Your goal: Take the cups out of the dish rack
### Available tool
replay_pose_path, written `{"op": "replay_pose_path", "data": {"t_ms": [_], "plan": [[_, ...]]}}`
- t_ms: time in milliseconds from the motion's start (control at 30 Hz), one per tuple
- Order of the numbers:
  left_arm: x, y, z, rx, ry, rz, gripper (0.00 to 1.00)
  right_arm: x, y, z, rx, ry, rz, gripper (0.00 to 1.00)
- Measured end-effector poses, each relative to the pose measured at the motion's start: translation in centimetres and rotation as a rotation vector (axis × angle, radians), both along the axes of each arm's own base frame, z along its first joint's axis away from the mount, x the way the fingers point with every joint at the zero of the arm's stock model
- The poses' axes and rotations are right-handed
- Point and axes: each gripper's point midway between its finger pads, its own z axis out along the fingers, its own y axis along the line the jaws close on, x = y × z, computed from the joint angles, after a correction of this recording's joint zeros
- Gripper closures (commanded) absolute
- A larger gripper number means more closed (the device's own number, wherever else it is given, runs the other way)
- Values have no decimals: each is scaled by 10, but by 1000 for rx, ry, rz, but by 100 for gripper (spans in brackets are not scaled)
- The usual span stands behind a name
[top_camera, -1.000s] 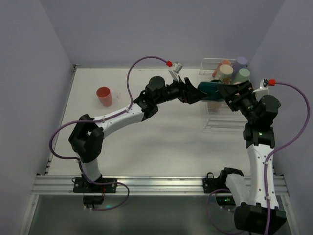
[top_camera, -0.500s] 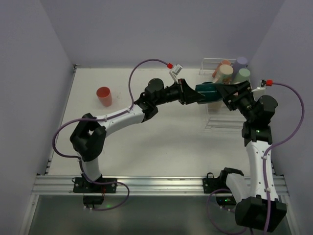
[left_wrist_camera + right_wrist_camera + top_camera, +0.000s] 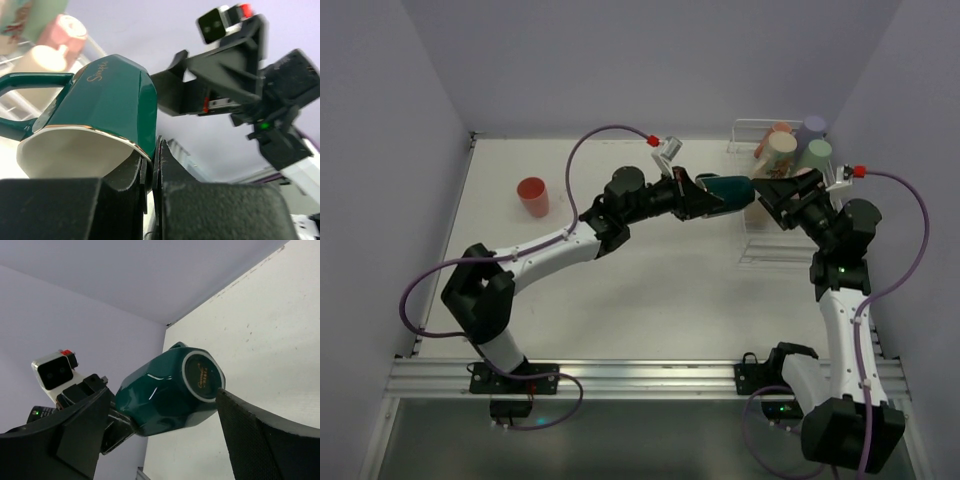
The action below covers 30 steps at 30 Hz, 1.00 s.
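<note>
The dark green mug should go beside the red cup next, with my left gripper turning it base-down and lowering it where the table is empty.
A dark green mug (image 3: 730, 189) hangs on its side in the air, left of the dish rack (image 3: 772, 250). My left gripper (image 3: 706, 197) is shut on its rim, one finger inside the mouth (image 3: 125, 172) and one outside. My right gripper (image 3: 766, 190) is open, and its fingers (image 3: 250, 425) are off the mug, just clear of its base end (image 3: 172, 390). In the rack's far end stand a tan cup (image 3: 781, 148), a light green cup (image 3: 817, 152), a lavender cup (image 3: 814, 125) and a salmon one (image 3: 779, 128). A red cup (image 3: 532, 195) stands upright on the table at the left.
Purple walls close in the white table (image 3: 650, 280) on three sides. Both arms meet over its right rear part, close to the rack's near clear wall (image 3: 757, 218). In the left wrist view a pink mug (image 3: 70, 30) and a cream mug (image 3: 47, 57) show in the rack.
My left gripper has closed on the green mug's rim and drawn it a little leftward. My right gripper, which held the mug, has opened and come off it.
</note>
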Motion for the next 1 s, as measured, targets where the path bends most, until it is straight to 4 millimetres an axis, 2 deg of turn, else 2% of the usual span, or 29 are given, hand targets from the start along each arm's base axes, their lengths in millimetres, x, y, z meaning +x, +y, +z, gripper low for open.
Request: {"op": "replay_pose_path", "data": {"t_ms": [100, 200, 267, 367, 567, 633, 700, 900, 1000], "plan": [[8, 6, -8, 63, -12, 41, 100, -4, 1, 2, -14, -13, 6, 1], [27, 18, -20, 189, -22, 113, 100, -13, 2, 4, -54, -26, 2, 1], [44, 33, -28, 295, -25, 184, 100, -19, 0, 6, -91, -35, -10, 1], [78, 74, -34, 470, -32, 317, 100, -29, -3, 8, -150, -54, -44, 1], [149, 180, -49, 824, -24, 613, 100, -44, -12, 1, -256, -64, -105, 1], [163, 210, -65, 950, 0, 671, 100, -48, -8, -4, -269, -62, -94, 1], [171, 228, -86, 1057, 30, 683, 100, -50, -3, -11, -279, -54, -70, 1], [169, 248, -164, 1274, 162, 581, 100, -58, 23, -46, -307, 17, 29, 1], [165, 254, -190, 1308, 223, 526, 100, -63, 37, -57, -324, 36, 80, 1]]}}
